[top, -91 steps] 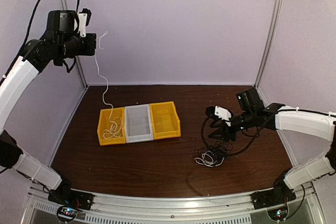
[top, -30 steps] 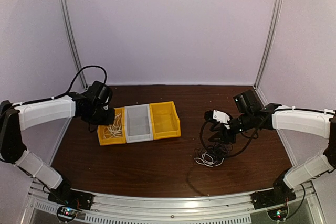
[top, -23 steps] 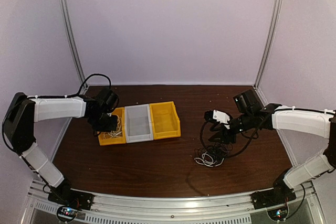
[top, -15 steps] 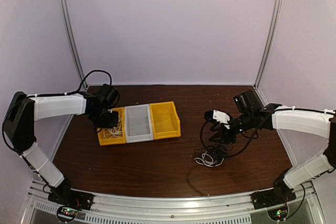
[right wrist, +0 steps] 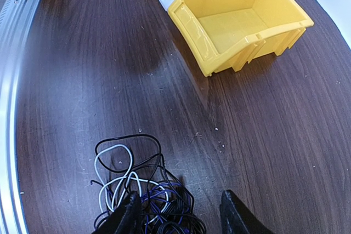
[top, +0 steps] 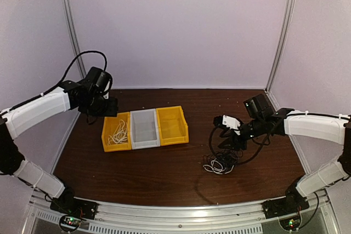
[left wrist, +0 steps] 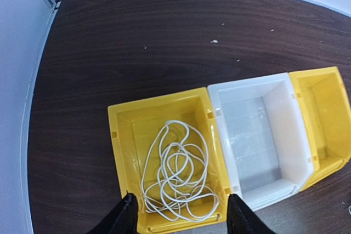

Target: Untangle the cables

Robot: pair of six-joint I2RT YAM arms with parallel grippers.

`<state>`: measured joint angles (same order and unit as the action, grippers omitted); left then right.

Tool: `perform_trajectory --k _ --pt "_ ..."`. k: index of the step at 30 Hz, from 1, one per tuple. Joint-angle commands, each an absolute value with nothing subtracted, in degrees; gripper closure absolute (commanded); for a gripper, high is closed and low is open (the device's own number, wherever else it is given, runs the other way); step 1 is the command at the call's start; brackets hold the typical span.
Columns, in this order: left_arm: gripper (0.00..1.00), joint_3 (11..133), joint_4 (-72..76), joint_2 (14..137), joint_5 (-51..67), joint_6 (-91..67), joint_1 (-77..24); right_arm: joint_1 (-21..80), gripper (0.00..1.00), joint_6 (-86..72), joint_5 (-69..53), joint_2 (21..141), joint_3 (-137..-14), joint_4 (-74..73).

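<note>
My right gripper shifts away from the bins next and goes down, its open fingers around the black cable pieces bunched beside the white loops.
A white cable [left wrist: 176, 171] lies coiled in the left yellow bin [left wrist: 117, 160], also visible from above as a white cable [top: 118, 133]. My left gripper [left wrist: 181, 218] hangs open above that bin's near end, holding nothing; in the top view the left gripper [top: 105, 106] sits just behind the bin. A tangle of black, white and dark blue cables [right wrist: 156, 193] rests on the table, seen from above as a small tangle [top: 219, 163]. My right gripper [right wrist: 180, 215] stands open over the tangle's edge, one finger on either side of some strands; from above the right gripper [top: 228, 138] hovers just behind it.
Three bins sit side by side: the left yellow bin [top: 106, 135], a white bin [top: 145, 130] and a right yellow bin [top: 171, 125]. The white bin [left wrist: 258, 130] and the right yellow bin [right wrist: 241, 17] hold nothing. Lilac walls and metal posts enclose the dark wooden table [top: 164, 173].
My left arm came down from high up with the white cable, lowered it into the left yellow bin, opened its jaws and rose a little. The right arm stayed still.
</note>
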<state>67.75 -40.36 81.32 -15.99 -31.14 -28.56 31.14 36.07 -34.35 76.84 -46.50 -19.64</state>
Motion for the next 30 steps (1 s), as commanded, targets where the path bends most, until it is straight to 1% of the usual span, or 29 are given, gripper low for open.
perform_trajectory --k 1,4,7,11,13,16,19,21,25,27,30 --pt "0.42 67.47 -33.58 73.31 -7.35 -24.14 -29.85 31.03 0.51 35.88 -33.3 75.76 -47.85 -20.03" --pt "0.42 62.93 -22.55 67.67 -2.82 -22.37 -32.08 30.23 0.51 34.16 -33.35 73.95 -50.73 -22.66" --pt "0.43 59.05 -12.45 63.65 -0.16 -19.47 -36.59 27.99 0.51 35.32 -33.06 72.01 -56.46 -29.51" --pt "0.42 54.96 -1.83 64.56 7.38 -16.94 -42.57 23.8 0.51 36.48 -35.2 69.87 -59.89 -35.84" --pt "0.43 54.13 1.64 68.3 9.59 -18.61 -44.5 23.07 0.52 36.89 -36.89 68.97 -58.61 -37.93" --pt "0.46 54.1 5.16 75.98 9.77 -20.5 -49.62 23.19 0.54 39.47 -37.47 66.97 -54.32 -39.57" --pt "0.5 55.61 7.51 84.38 7.89 -20.57 -55.59 23.36 0.55 40.67 -33.66 64.65 -49.16 -37.17" --pt "0.53 58.68 6.48 90.55 7.9 -21.78 -58.15 23.74 0.53 41.9 -31.39 63.88 -46.38 -36.23" --pt "0.52 63.76 6.44 100.79 8.23 -28.45 -61.12 25.98 0.46 43.08 -28.23 65.32 -43.87 -35.81" --pt "0.49 65.44 7.33 104.46 8.08 -32.03 -62.06 26.91 0.45 42.72 -27.85 66.73 -43.5 -35.27" --pt "0.48 67.15 8.49 108.84 9.28 -36.39 -62.52 27.71 0.44 41.31 -28.22 68.23 -43.02 -33.48"
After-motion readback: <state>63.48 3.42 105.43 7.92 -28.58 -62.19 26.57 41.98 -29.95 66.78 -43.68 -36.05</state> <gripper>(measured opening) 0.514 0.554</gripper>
